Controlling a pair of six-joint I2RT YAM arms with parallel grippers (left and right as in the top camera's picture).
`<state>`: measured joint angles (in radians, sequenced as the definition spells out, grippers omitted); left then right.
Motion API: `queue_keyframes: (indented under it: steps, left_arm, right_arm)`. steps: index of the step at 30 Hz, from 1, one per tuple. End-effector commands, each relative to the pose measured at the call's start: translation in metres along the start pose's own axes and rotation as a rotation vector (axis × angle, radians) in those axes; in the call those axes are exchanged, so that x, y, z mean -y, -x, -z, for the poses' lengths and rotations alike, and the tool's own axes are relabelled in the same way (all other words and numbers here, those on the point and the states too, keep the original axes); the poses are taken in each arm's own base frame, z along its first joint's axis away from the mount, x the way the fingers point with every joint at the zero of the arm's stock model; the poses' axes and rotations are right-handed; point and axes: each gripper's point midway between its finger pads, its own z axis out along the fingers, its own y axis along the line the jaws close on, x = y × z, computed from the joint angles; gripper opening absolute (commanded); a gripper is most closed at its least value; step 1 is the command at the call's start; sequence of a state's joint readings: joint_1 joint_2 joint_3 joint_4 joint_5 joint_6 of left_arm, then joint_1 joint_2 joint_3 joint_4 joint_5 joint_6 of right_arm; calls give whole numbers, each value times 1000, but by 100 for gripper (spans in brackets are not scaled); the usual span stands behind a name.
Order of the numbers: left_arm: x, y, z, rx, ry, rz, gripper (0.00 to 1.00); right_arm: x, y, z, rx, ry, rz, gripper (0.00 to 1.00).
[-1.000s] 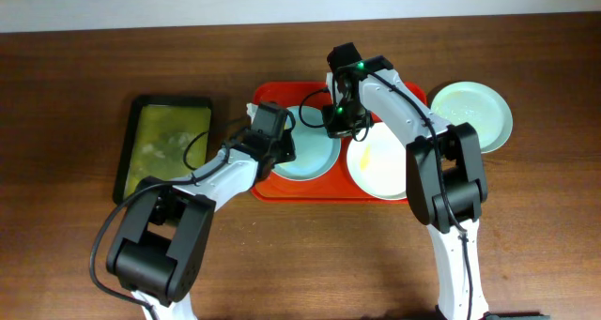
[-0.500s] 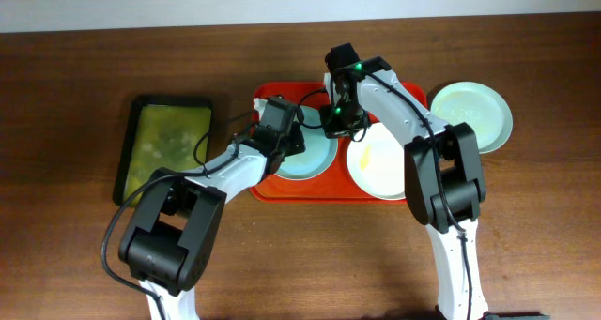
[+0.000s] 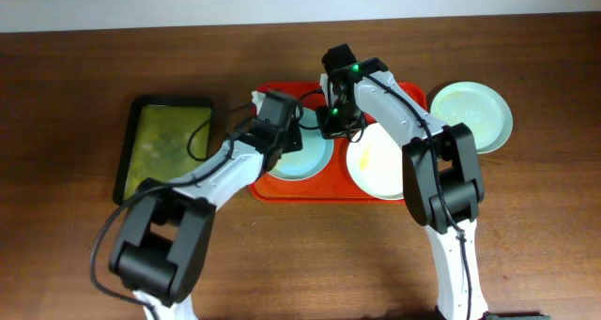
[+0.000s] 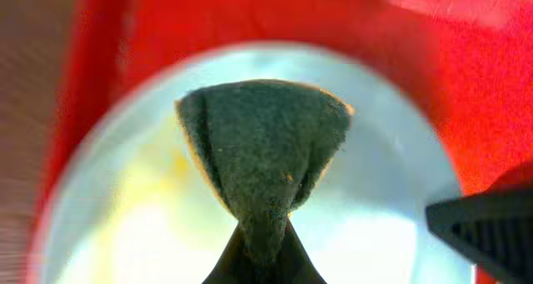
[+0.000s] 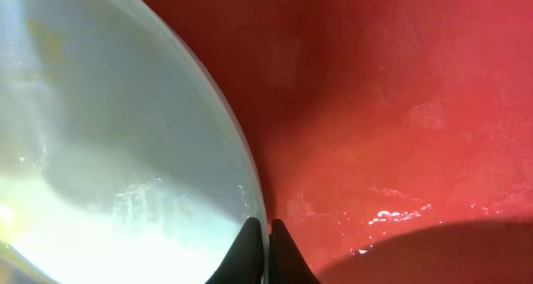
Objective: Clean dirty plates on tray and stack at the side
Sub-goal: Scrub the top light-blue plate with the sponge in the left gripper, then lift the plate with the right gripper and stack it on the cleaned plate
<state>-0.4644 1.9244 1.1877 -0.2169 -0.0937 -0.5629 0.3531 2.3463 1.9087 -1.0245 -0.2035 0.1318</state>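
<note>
Next, my right gripper lifts the plate right in the overhead view, down onto the second mint-green plate (image 3: 471, 117), and releases it, as that's beside the tray.
A mint-green plate (image 3: 308, 159) lies at the left of the red tray (image 3: 324, 194), with a white plate (image 3: 377, 166) to its right. My left gripper (image 3: 285, 132) is shut on a dark green scouring pad (image 4: 262, 151) and holds it above this plate (image 4: 375, 226), which has yellowish smears. My right gripper (image 3: 331, 125) is shut on the plate's right rim; in the right wrist view the fingers (image 5: 266, 234) pinch the rim of the plate (image 5: 108, 134) over the wet tray floor (image 5: 400, 109). A second mint-green plate (image 3: 472, 114) lies on the table, right of the tray.
A black tray (image 3: 165, 142) with yellow-green liquid lies on the wooden table to the left of the red tray. Both arms reach in from the front and come near each other over the red tray.
My left gripper has moved the pad a little to the right and away above the mint-green plate. My right gripper has stayed on the rim, shifting only slightly left.
</note>
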Motion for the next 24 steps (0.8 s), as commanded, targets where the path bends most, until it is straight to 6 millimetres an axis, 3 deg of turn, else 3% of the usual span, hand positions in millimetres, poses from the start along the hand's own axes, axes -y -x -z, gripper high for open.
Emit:
queue_keyframes:
  steps: [1,5,7,10,12,14,15,17,21,24]
  left_arm:
    - [-12,-41,-26,-147,39,24,0]
    - [-64,-47,-17,-163,280,-56,0]
    - [-85,-29,-2,-113,430,-87,0]
    - [-78,18,28,-10,455,-86,0]
    - [-49,43,40,-6,270,-16,0]
    - [-56,58,44,-28,176,60,0]
    - [-70,63,44,-32,179,94,0]
    - [-125,69,49,-57,257,192,0]
    - [-214,61,68,-122,385,359,0]
    - [-236,39,67,-178,416,400,0]
  right_arm:
    - [9,2,-3,-1,-32,-4,4]
    - [9,2,-3,-1,-32,-4,4]
    - [9,2,-3,-1,-32,-4,4]
    - [9,2,-3,-1,-32,-4,4]
    - [9,2,-3,-1,-32,-3,4]
    - [9,2,-3,-1,-32,-3,4]
    - [9,2,-3,-2,-33,-3,4]
    - [9,2,-3,-1,-32,-3,4]
    - [9,3,-3,3,-32,-3,4]
    - [9,4,-3,7,-31,-2,4]
